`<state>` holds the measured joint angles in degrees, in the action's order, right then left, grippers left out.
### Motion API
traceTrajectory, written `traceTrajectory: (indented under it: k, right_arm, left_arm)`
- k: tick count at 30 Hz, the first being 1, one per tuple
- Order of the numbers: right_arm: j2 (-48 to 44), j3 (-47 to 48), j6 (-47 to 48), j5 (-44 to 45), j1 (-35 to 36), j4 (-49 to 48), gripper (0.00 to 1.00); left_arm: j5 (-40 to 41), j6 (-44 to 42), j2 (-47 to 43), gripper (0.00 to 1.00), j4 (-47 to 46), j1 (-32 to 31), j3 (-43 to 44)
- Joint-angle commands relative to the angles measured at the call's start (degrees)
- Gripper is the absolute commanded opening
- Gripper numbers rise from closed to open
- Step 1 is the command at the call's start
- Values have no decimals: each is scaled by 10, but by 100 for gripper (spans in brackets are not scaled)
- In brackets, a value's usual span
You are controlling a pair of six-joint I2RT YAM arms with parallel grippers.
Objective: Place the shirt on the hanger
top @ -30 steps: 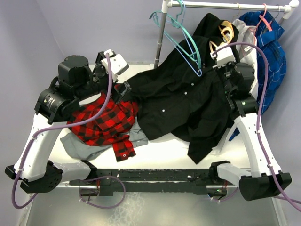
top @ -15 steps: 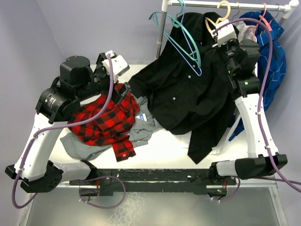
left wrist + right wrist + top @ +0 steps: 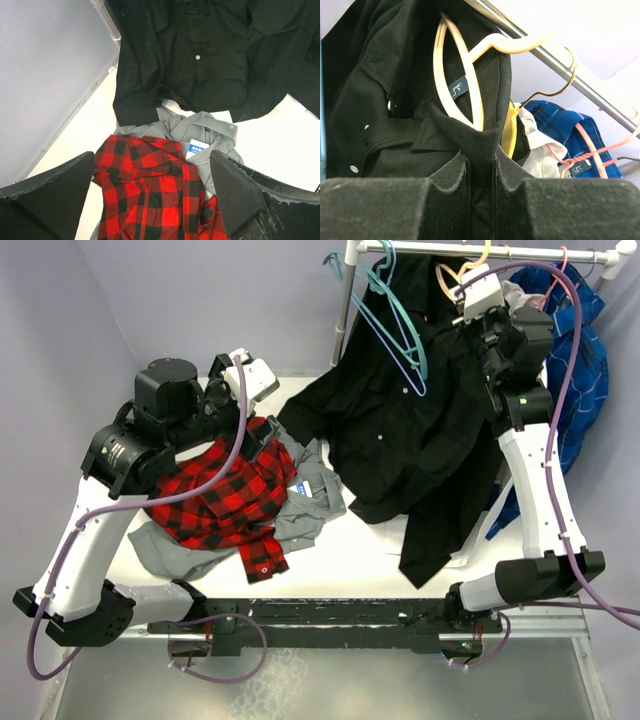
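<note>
The right gripper comes down slightly next until the tan hanger's hook rests on the bar (image 3: 543, 50), then releases the collar fabric (image 3: 470, 135). The hook already reaches over that bar.
The black shirt (image 3: 400, 430) hangs from my right gripper (image 3: 462, 322) up by the rail, and its lower part still lies on the table. In the right wrist view the right gripper (image 3: 481, 165) is shut on the shirt's collar fabric (image 3: 470, 135). The tan hanger (image 3: 462, 75) is inside the neck, with its hook against the rail (image 3: 545, 52). The hanger (image 3: 447, 280) shows by the rail in the top view. My left gripper (image 3: 262, 432) is open and empty. In the left wrist view the left gripper (image 3: 150, 200) hovers over the plaid shirt (image 3: 150, 190), short of the black shirt's hem (image 3: 200, 65).
The red-and-black plaid shirt (image 3: 220, 495) and a grey shirt (image 3: 310, 502) lie on the table's left. Teal hangers (image 3: 400, 330), a pink hanger (image 3: 560, 285) and a blue checked shirt (image 3: 580, 350) hang on the rail. Black cloth (image 3: 435, 535) drapes over the table's front right.
My right arm has risen toward the rail with the shirt and hanger. The shirt has been drawn up toward the rail and uncovered more of the grey shirt. The left arm has barely moved.
</note>
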<state>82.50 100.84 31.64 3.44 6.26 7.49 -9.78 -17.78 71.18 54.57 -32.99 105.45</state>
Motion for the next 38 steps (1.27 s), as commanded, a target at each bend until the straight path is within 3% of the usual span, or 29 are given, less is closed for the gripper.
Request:
traceTrajectory:
  k: [1, 10, 17, 18, 21, 22, 28, 31, 34, 38]
  right_arm:
    - [-6, 41, -14, 6, -7, -62, 0]
    - [31, 47, -42, 0, -11, -60, 0]
    - [-18, -50, -99, -2, -11, -81, 3]
    - [-29, -61, -108, 5, -11, -82, 23]
    - [-72, -107, -141, 44, -11, -106, 96]
    - [-87, -118, -145, 50, -11, -110, 100]
    - [-157, -111, -195, 102, -11, -98, 100]
    - [-201, -94, -265, 123, -11, -78, 99]
    - [-254, -98, -320, 92, -11, -55, 99]
    - [-335, -191, -393, -7, -10, -79, 99]
  left_arm:
    - [0, -6, 2, 99, -11, 4, 0]
    - [-1, -7, 5, 99, -9, 4, -1]
    - [-6, -5, 15, 99, 6, 4, 11]
    - [-6, -5, 16, 99, 12, 4, 15]
    - [-16, -1, 17, 99, 37, 4, 26]
    - [-15, 9, 17, 99, 42, 4, 28]
    - [54, 79, 8, 99, 26, 14, 5]
    - [111, 93, 6, 99, -3, 37, -25]
    - [117, 101, 3, 99, -28, 75, -56]
    - [104, 133, -7, 99, -62, 134, -95]
